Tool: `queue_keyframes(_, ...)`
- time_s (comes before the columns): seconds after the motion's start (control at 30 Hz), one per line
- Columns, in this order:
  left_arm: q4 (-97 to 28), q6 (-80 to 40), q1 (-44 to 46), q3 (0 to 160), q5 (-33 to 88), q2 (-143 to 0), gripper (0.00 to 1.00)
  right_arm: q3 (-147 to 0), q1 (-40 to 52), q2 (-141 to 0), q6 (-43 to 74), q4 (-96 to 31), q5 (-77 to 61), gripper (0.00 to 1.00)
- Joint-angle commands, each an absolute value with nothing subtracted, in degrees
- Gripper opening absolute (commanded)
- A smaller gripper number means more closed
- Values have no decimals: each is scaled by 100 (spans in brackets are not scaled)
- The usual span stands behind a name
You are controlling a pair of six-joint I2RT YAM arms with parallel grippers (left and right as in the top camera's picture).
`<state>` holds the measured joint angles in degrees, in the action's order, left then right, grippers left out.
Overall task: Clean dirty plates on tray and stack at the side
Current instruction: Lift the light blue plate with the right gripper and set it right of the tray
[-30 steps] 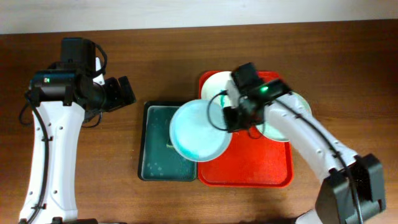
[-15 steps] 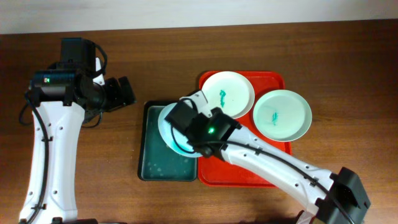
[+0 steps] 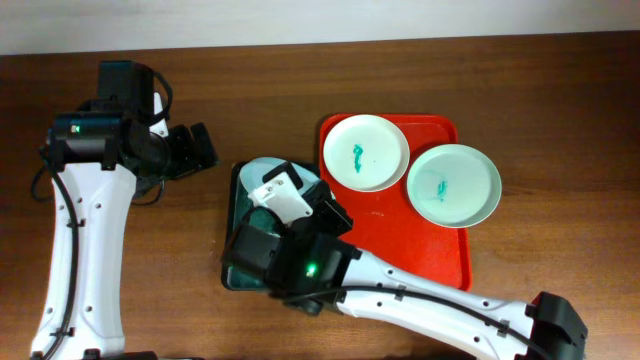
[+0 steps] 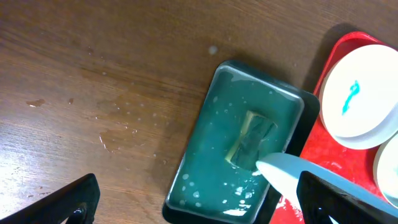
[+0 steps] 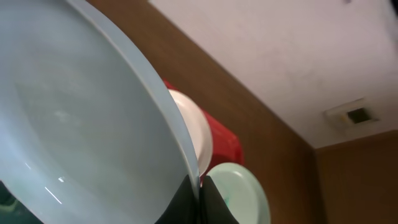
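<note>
I will next move my right gripper across the red tray point(image 3: 400, 250), lower the plate and let go, as clear tabletop beyond the mint green plate lies to its right in the overhead view.
My right gripper point(image 5: 200, 190) is shut on the rim of the pale blue plate point(image 5: 74, 124) and holds it tilted on edge over the dark green tray point(image 3: 228, 270). From overhead only the plate's upper rim point(image 3: 285, 170) shows, because the right arm covers the rest. Its edge also shows in the left wrist view point(image 4: 311, 177). The white plate point(image 3: 365, 152) and the mint green plate point(image 3: 453, 185) lie on the red tray point(image 3: 400, 250), each with a teal smear in the centre. My left gripper point(image 4: 199, 211) is open and empty, to the left of the green tray point(image 4: 205, 168).
The green tray holds soapy water and a sponge point(image 4: 252, 140). Bare wooden table lies left of it. The right arm point(image 3: 400, 300) stretches across the table's front from the lower right.
The right arm has swung the pale blue plate left, from over the red tray to over the green tray, and tipped it on edge. The left arm has not moved.
</note>
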<state>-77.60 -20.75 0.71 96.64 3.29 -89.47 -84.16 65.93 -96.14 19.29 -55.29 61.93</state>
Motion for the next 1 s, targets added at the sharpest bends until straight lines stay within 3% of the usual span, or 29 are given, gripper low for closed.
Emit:
queue_keyframes(0.0,-7767,-2073,40,9734,410,-8897,99,-8584,6755,-9432,1999,-5557,6842,4)
queue_keyframes(0.5,-7767,-2073,40,9734,410,-8897,99,-8584,6737,-9432,2005,-5588,6827,4)
queue_keyframes(0.63,-7769,-2073,40,9734,410,-8897,99,-8582,6466,-9432,2161,-5505,6171,4)
queue_keyframes(0.73,-7767,-2073,40,9734,410,-8897,99,-8569,5819,-9461,2622,-5487,4560,4)
queue_keyframes(0.83,-7767,-2073,40,9734,410,-8897,99,-8617,4722,-9470,2609,-5682,2040,4)
queue_keyframes(0.97,-7767,-2073,40,9734,410,-8897,99,-8879,2646,-9078,1533,-5787,-2200,4)
